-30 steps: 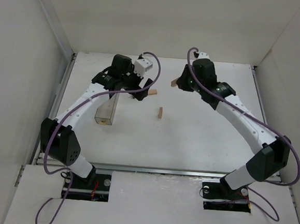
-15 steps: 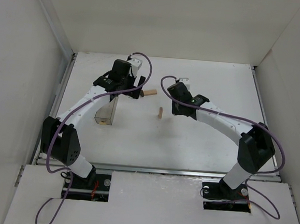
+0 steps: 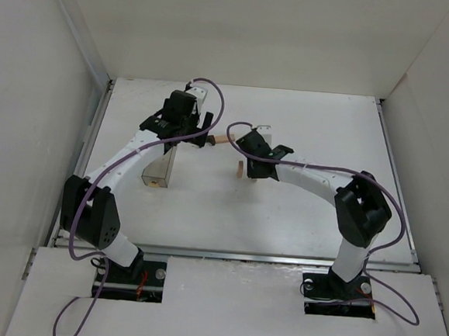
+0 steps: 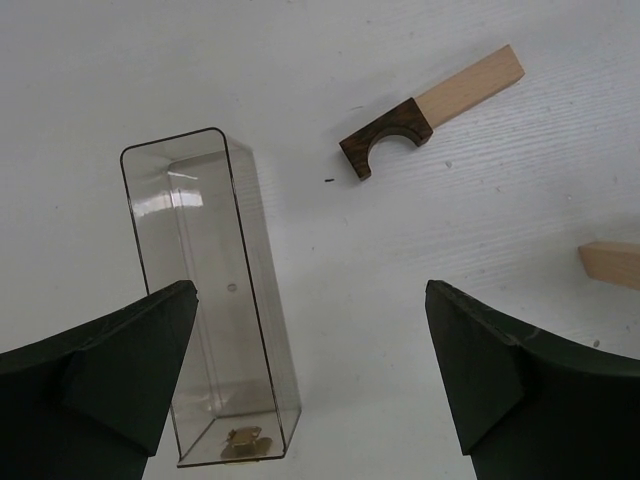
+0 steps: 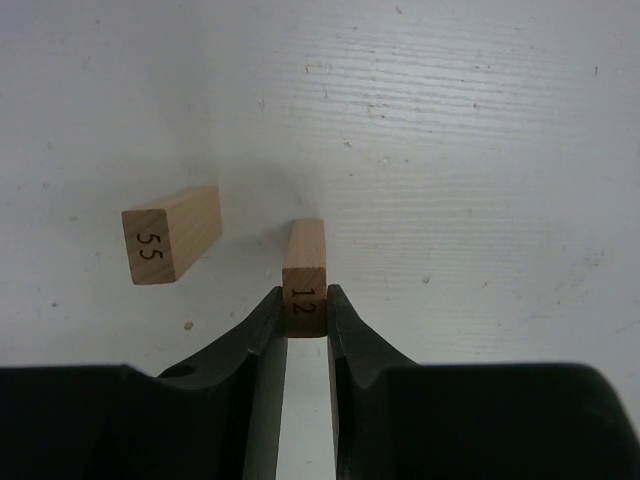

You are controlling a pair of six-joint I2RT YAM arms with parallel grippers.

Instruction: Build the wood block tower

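I will next move the held block with my right gripper toward the second tan block and slightly outward to close the gap, releasing beside that block.
My right gripper (image 5: 305, 300) is shut on a light-tan block marked 12 (image 5: 305, 262), held low over the table. A second tan block marked 55 (image 5: 172, 234) stands just to its left; in the top view this block (image 3: 241, 169) is next to my right gripper (image 3: 253, 170). My left gripper (image 4: 310, 330) is open and empty over the table. Beyond it lies a tan bar (image 4: 470, 84) with a dark brown arch piece (image 4: 385, 138) at its end. The bar also shows in the top view (image 3: 225, 139).
A clear plastic box (image 4: 205, 290) lies by my left finger, with a small brass piece at its near end; it also shows in the top view (image 3: 158, 167). White walls enclose the table (image 3: 299, 213) on three sides.
My right arm has swung from the back of the table forward and left, lowering its block beside the standing block. My left gripper has drawn back a little from the tan bar.
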